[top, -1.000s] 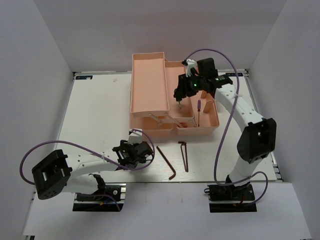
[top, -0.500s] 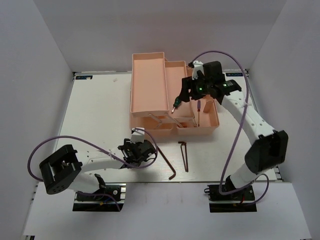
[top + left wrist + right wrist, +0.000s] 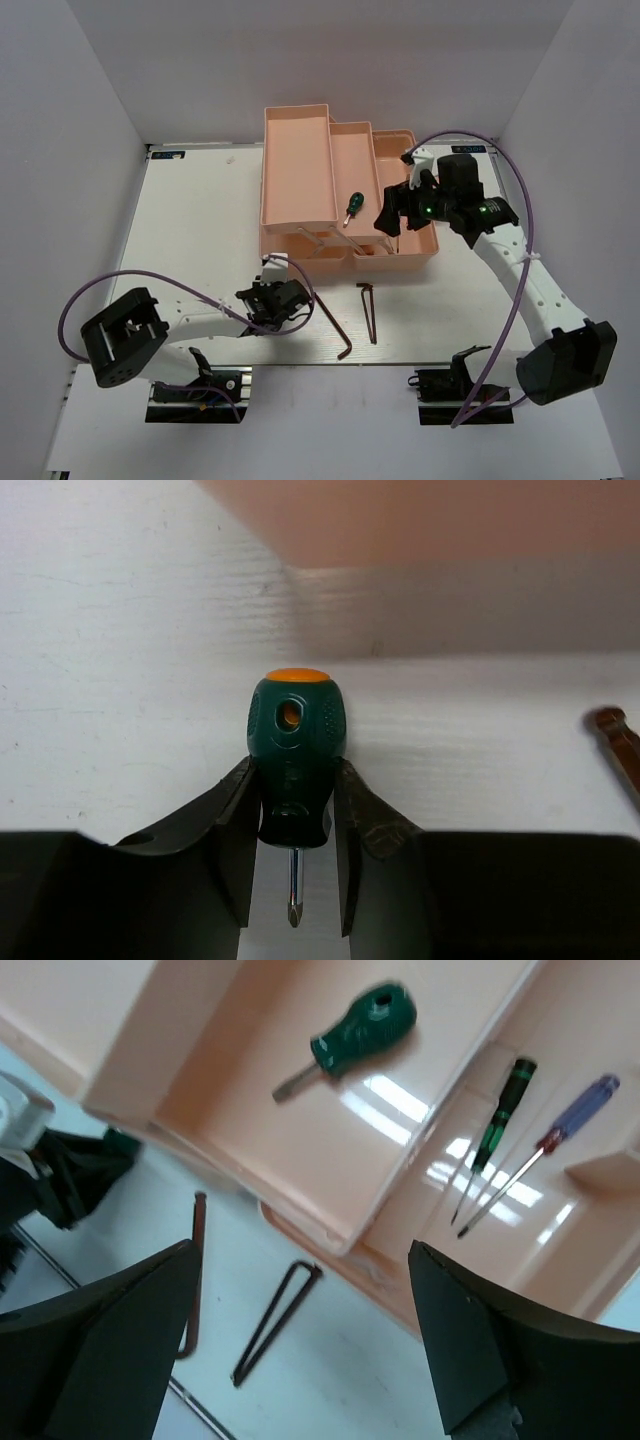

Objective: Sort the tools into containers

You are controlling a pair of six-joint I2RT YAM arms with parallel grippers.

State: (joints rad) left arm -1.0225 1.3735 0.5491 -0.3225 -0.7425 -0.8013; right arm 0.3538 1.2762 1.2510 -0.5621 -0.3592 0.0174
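Observation:
I should next lift and turn my left gripper, then swing it outward and open it over the toolbox's middle tray, where another green screwdriver already lies.
My left gripper [image 3: 275, 300] is shut on a stubby green-handled screwdriver [image 3: 296, 745] with an orange cap, its tip pointing back between the fingers [image 3: 235, 830], low over the table in front of the salmon-pink toolbox [image 3: 297, 170]. My right gripper [image 3: 388, 218] is open and empty above the toolbox's right side. A second green screwdriver [image 3: 350, 208] lies in the middle tray, also in the right wrist view [image 3: 360, 1025]. Two thin drivers, green-black [image 3: 495, 1125] and purple-red [image 3: 565, 1120], lie in the lower compartment. Three dark hex keys [image 3: 335, 325] [image 3: 368, 312] lie on the table.
The toolbox's far-left tray [image 3: 295, 150] holds nothing that I can see. The toolbox's front wall [image 3: 450, 520] is blurred and close ahead of the left gripper. One hex key's end [image 3: 618, 742] shows at the right of the left wrist view. White walls surround the table.
My right gripper let go of the green screwdriver, which now lies in the middle tray, and has moved to the right, open. The left gripper has hardly moved.

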